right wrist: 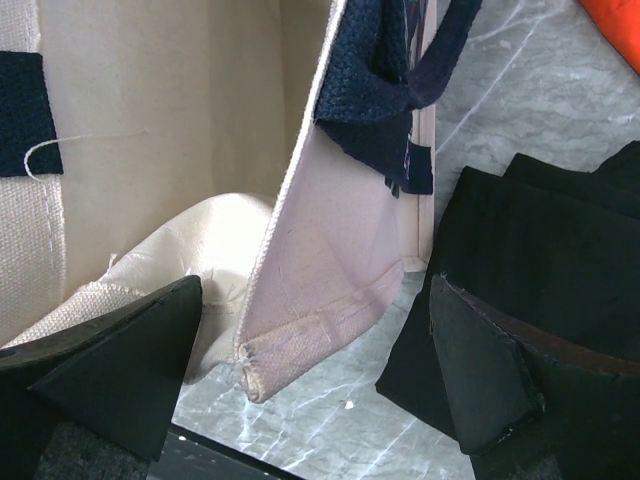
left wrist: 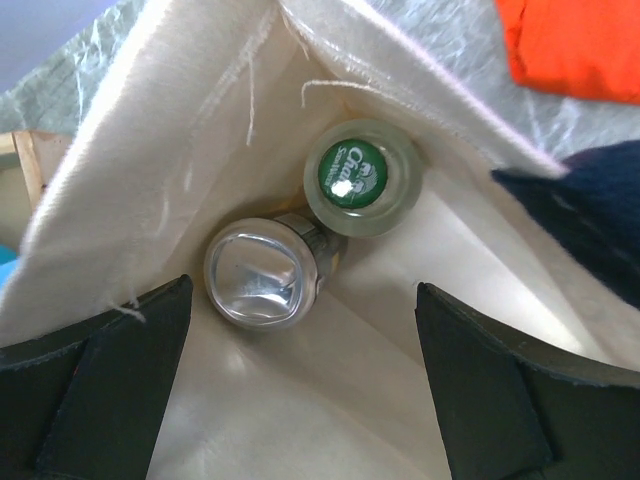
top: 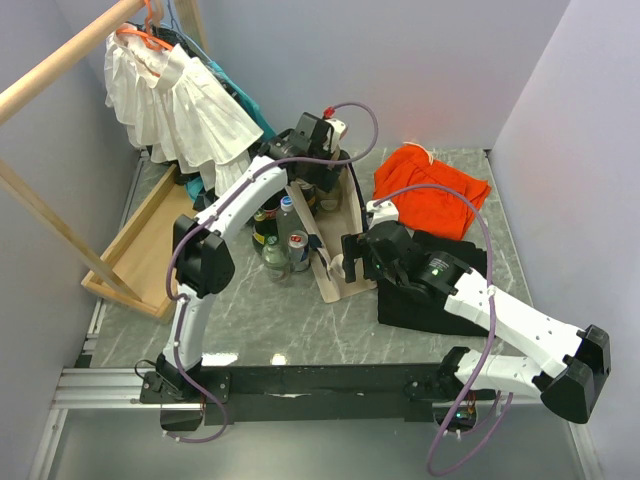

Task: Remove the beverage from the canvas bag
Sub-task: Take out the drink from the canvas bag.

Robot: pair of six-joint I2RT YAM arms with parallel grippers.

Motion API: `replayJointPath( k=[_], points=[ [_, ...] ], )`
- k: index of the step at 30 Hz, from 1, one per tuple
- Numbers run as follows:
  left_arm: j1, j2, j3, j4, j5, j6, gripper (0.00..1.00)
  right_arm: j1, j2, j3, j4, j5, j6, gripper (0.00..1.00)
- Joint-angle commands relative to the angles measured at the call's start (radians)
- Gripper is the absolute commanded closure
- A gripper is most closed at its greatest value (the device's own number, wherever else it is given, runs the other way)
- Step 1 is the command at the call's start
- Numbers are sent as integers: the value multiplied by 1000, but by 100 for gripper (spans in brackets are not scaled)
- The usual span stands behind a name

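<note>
I will next move my left gripper down into the bag [left wrist: 180, 130] and to the left in the wrist view, around the silver can top [left wrist: 260, 276], which is nearer to one finger.
The beige canvas bag [top: 338, 272] stands mid-table with black strap handles [right wrist: 385, 90]. My left gripper [top: 312, 150] hangs over its open mouth, jaws open and empty [left wrist: 302, 335]. Inside the bag [left wrist: 180, 130] I see a silver can top [left wrist: 262, 272] and, touching it, a green-capped bottle [left wrist: 362, 178], both beyond my fingertips. My right gripper [top: 352, 256] is open [right wrist: 315, 300], its jaws straddling the bag's near bottom corner [right wrist: 300, 330] without closing on it.
Several bottles and cans [top: 280, 240] stand on the table left of the bag. An orange cloth bundle [top: 430, 185] lies at back right. A black cloth [top: 440, 300] lies under my right arm. White garments [top: 170, 100] hang on a wooden rack [top: 135, 255] at left.
</note>
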Motion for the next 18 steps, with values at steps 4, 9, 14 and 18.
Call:
replayJointPath(
  k=[4,9,14,18],
  points=[
    [5,27,45,-38,-71,37,2,8,5,-36,-70,6,-36,0],
    [5,40,40,-30,-85,41,2,7,7,-34,-67,6,-38,0],
    [5,44,20,-12,-79,37,2,7,5,-40,-65,6,-41,0],
    [10,55,13,-1,-42,23,3,5,8,-42,-64,6,-43,0]
  ],
)
